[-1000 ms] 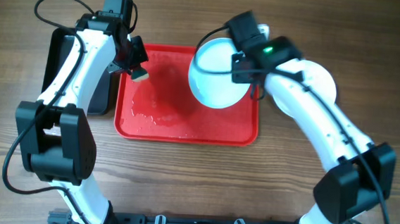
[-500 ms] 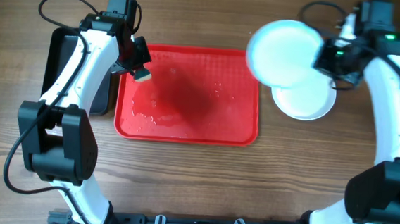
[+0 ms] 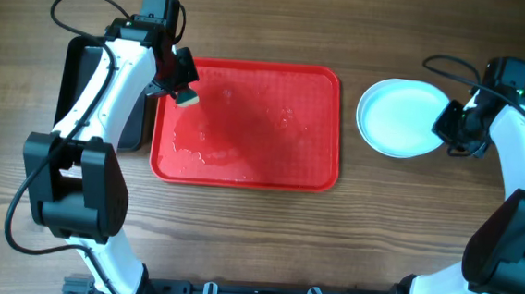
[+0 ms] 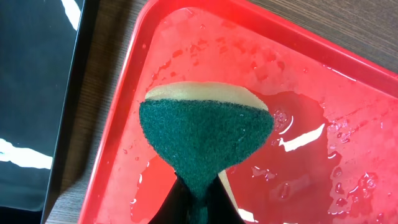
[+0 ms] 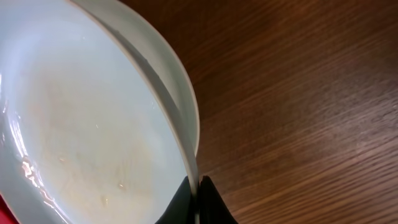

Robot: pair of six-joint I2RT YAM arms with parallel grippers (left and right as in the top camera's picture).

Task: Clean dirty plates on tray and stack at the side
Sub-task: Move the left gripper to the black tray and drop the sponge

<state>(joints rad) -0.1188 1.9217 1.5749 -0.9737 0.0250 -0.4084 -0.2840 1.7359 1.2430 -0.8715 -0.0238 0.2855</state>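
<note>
My left gripper will next move over left in the overhead view to the black tray (image 4: 37,99), then lower and release the sponge (image 4: 205,134), because the red tray is bare of plates.
The red tray (image 3: 242,169) lies wet and bare of plates in the middle; it also shows in the left wrist view (image 4: 348,118). My left gripper (image 3: 182,92) is shut on a green and yellow sponge (image 4: 205,134) held over the tray's far left corner. A stack of pale plates (image 3: 396,119) sits on the table right of the tray. My right gripper (image 3: 451,126) is shut on the right rim of the top plate (image 5: 81,124), which rests on the plate below (image 5: 177,87).
A black tray (image 3: 90,89) stands left of the red tray, under my left arm; it also shows in the left wrist view (image 4: 31,81). Bare wooden table (image 5: 311,93) lies right of the plate stack.
My right gripper carried the plate from above the tray's right side over to the right and lowered it onto the plate on the table. The left arm barely moved.
</note>
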